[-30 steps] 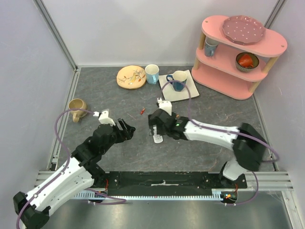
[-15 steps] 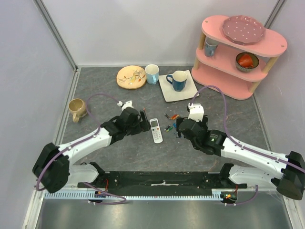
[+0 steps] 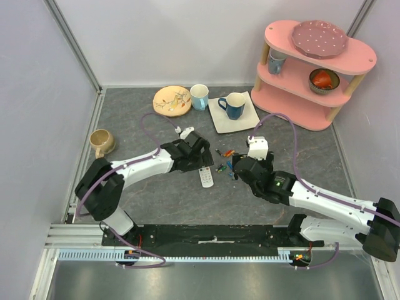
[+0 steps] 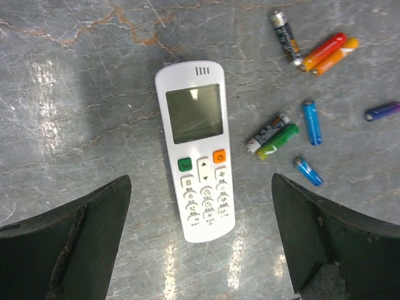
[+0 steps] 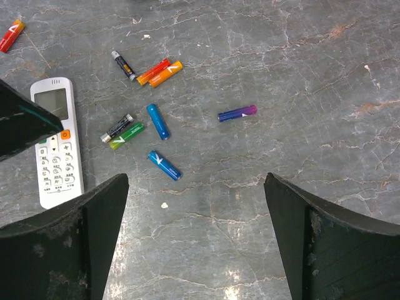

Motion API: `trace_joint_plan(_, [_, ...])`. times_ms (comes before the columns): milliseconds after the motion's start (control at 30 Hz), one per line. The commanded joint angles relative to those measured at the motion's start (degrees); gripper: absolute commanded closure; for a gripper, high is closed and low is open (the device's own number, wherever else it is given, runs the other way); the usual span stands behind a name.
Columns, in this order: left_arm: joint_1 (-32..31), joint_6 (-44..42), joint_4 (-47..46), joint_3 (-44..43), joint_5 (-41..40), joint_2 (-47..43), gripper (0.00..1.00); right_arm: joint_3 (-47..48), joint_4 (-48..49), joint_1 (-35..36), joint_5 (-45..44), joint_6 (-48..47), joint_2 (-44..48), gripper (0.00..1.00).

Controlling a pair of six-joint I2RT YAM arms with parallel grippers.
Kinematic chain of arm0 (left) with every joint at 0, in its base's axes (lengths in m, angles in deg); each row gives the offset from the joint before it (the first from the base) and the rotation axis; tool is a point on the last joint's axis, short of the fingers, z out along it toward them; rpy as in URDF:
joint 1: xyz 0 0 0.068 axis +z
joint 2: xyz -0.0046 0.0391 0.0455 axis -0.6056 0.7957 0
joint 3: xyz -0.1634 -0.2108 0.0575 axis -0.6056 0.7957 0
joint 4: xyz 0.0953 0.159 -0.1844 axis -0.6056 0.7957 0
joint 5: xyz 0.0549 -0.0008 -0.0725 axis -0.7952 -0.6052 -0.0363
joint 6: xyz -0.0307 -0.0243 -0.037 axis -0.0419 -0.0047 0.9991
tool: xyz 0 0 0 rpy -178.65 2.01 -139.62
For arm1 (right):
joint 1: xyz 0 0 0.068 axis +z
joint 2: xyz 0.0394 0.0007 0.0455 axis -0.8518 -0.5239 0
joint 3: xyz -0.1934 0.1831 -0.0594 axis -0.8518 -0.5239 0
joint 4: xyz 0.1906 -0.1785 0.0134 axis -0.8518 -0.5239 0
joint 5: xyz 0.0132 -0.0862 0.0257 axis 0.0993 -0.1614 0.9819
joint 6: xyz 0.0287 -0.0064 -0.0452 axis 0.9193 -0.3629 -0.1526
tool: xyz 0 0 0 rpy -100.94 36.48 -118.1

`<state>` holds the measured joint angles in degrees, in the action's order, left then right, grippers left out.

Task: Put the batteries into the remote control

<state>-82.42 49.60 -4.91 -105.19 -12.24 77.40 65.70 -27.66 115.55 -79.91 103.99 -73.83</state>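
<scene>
My left gripper goes down next with its open fingers astride the remote's middle, by the green and orange buttons, since the white remote control lies below it.
The white remote control lies flat on the grey table, screen and buttons up; no recess shows. It also appears in the top view and the right wrist view. My left gripper hovers over it, open and empty, its fingers either side of the button end; in the top view my left gripper hides the remote's far part. Several loose batteries lie right of the remote: green, blue, red-orange, purple. My right gripper is open and empty, just near of them.
A lone red battery lies far-left of the remote. At the back stand a patterned plate, a light blue cup and a blue mug on a white square plate. A tan mug is left, a pink shelf back right.
My left gripper has swung right and now hangs over the remote. My right gripper, at the remote a second ago, has drawn back to the right beside the batteries and then stayed still.
</scene>
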Motion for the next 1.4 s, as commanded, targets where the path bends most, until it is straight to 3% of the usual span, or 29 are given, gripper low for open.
trace_joint_plan(0, [-0.9, 2.3, 5.9, -6.5, -3.8, 5.6, 0.02, 0.0, 1.7, -0.2, -0.6, 0.6, 0.8, 0.02])
trace_joint_plan(300, [-2.5, 2.2, 12.3, -14.5, -6.8, 13.6, 0.06, -1.2, 2.5, -0.3, -0.2, 0.7, 1.5, 0.02])
trace_joint_plan(700, [-2.5, 3.6, 13.9, -16.5, -7.5, 18.4, 0.25, -2.0, 2.6, -0.4, 0.2, 0.6, 3.6, 0.02])
trace_joint_plan(1067, [-2.5, 3.3, 13.9, -17.5, -7.5, 20.8, 0.34, -3.4, 2.7, -0.4, 1.0, 1.9, 3.8, 0.02])
trace_joint_plan(1267, [-2.5, 3.1, 12.3, -15.4, -6.6, 20.0, 0.47, -3.5, 2.6, -0.4, 1.0, 1.9, 4.1, 0.02])
trace_joint_plan(1367, [-2.5, 2.7, 10.2, -13.4, -5.3, 18.5, 0.61, -3.3, 2.6, -0.5, 1.4, 1.9, 4.5, 0.02])
